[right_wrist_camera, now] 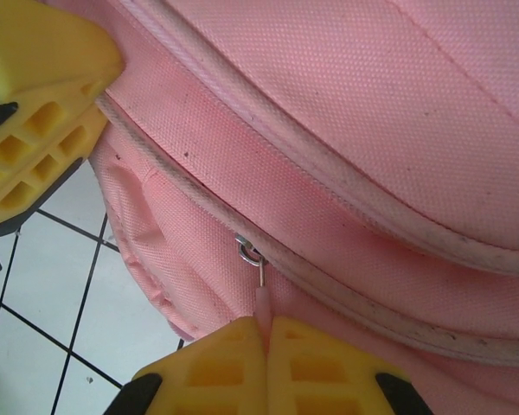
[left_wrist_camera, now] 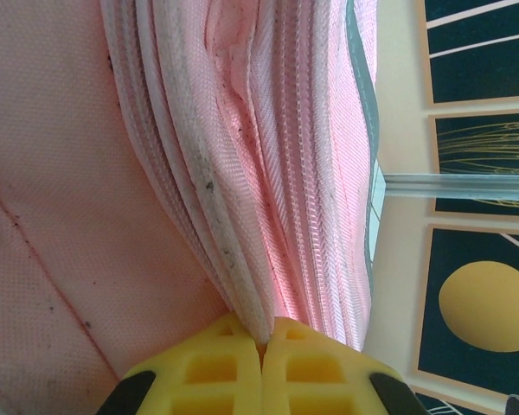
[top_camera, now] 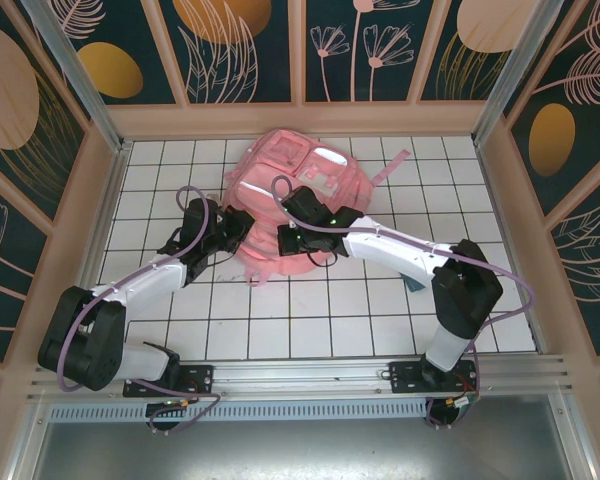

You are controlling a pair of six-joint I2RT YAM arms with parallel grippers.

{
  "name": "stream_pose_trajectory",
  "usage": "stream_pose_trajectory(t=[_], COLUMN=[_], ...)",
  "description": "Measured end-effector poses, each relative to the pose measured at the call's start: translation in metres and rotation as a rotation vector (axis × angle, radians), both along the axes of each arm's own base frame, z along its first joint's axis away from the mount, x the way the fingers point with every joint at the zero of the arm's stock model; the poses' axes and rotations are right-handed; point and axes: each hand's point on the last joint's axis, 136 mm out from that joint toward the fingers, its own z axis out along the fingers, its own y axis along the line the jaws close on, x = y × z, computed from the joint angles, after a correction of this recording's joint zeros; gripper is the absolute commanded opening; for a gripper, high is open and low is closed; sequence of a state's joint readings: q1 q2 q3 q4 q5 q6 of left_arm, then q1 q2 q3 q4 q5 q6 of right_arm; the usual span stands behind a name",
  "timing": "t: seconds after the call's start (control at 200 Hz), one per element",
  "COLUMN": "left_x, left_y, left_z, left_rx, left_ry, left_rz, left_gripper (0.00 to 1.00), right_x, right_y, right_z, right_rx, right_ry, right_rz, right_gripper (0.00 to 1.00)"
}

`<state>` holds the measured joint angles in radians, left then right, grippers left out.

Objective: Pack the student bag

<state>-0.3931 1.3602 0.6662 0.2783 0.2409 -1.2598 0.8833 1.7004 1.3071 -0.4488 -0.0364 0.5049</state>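
My right gripper draws the zip pull along the zip line, outward toward the bag's side by the strap (top_camera: 362,190), next and releases it, since my left gripper holds the bag's rim.
The pink student bag (top_camera: 292,180) lies on the white tiled table at the back centre, with both arms reaching its near edge. My left gripper (left_wrist_camera: 264,335) is shut on a fold of the bag's rim fabric (left_wrist_camera: 242,259); in the top view the left gripper (top_camera: 238,230) is at the bag's near-left edge. My right gripper (right_wrist_camera: 266,327) is shut on the pink zipper pull (right_wrist_camera: 264,301), which hangs from a metal slider ring (right_wrist_camera: 249,251) on the zip line. In the top view the right gripper (top_camera: 283,238) sits close beside the left one. The left gripper's yellow finger (right_wrist_camera: 35,95) shows at the right wrist view's upper left.
A pink strap (top_camera: 390,165) trails off the bag toward the back right. A small teal item (top_camera: 412,286) peeks from under the right arm. Patterned walls (top_camera: 310,50) enclose the table on three sides, and a metal rail (top_camera: 310,375) runs along the front.
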Motion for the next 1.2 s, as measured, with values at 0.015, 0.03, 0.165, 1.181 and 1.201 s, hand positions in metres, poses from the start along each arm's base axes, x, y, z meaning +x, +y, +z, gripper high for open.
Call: stream_pose_trajectory(t=[0.015,0.03,0.165,1.181,1.201], left_x=[0.000,-0.001,-0.006,-0.009,-0.010], left_y=[0.000,0.000,-0.008,-0.006,-0.006], left_z=[0.000,-0.001,-0.003,-0.006,-0.006], left_rx=[0.003,0.005,0.017,0.084,0.086], left_ry=[0.000,0.001,0.001,-0.019,-0.021], left_rz=[0.000,-0.001,-0.030,-0.064,-0.067], left_gripper=[0.00,0.00,0.00,0.00,0.00], right_x=[0.000,0.000,-0.005,0.058,0.061], right_y=[-0.002,-0.003,-0.019,-0.138,-0.140], right_z=[0.000,0.001,0.012,0.000,-0.002], right_rx=[-0.006,-0.012,-0.048,-0.215,-0.217], right_ry=[-0.002,-0.004,-0.035,-0.121,-0.121], right_rz=[-0.004,-0.007,-0.041,-0.282,-0.284], right_gripper=[0.00,0.00,0.00,0.00,0.00])
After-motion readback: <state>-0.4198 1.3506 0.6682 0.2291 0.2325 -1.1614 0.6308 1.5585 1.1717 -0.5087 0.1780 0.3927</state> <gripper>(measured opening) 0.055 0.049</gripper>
